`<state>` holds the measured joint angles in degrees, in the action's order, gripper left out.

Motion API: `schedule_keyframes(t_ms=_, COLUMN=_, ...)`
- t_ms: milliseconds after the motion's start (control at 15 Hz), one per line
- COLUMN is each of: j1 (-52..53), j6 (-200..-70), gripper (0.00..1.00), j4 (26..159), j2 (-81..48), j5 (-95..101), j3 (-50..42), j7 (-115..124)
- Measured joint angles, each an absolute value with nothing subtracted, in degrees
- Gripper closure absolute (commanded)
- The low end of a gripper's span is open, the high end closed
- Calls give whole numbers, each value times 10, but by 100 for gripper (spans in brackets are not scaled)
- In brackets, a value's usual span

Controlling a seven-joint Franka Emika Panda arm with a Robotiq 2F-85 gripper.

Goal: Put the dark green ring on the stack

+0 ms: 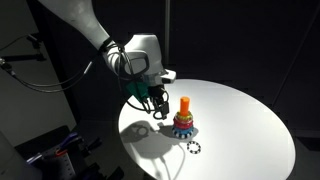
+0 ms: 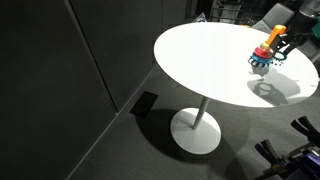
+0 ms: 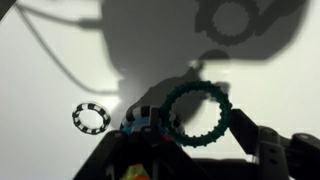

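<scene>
My gripper needs to rise and shift over the orange peg point(image 1: 185, 104) point(image 3: 136, 172), then bring the dark green ring down onto it.
My gripper point(image 1: 158, 101) is shut on the dark green ring point(image 3: 197, 113), which hangs between the fingertips above the white table. In the wrist view the ring's open centre shows the table below. The stack point(image 1: 184, 122), an orange peg rising from red, yellow and blue rings, stands just beside the gripper in both exterior views; it also shows in an exterior view point(image 2: 263, 57) with the gripper point(image 2: 281, 46) close to it. In the wrist view the stack's rim point(image 3: 140, 127) lies partly hidden under the gripper, to the left of the held ring.
A white-and-black checkered ring point(image 1: 194, 148) lies flat on the round white table point(image 1: 240, 120) near the stack; it also shows in the wrist view point(image 3: 91, 117). The table stands on a single pedestal point(image 2: 196, 130). Dark walls surround it.
</scene>
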<state>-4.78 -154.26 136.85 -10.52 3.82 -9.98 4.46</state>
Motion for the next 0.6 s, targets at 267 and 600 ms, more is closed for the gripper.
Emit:
schedule_keyframes(t_ms=267, j1=-55, j6=-1513, gripper=53, j4=1340, j2=-77, j5=38, j3=-101, j7=45)
schedule_keyframes(t_ms=600, j1=-68, j6=-1488, gripper=53, j4=1296, j2=-73, j5=38, j3=-102, j7=56)
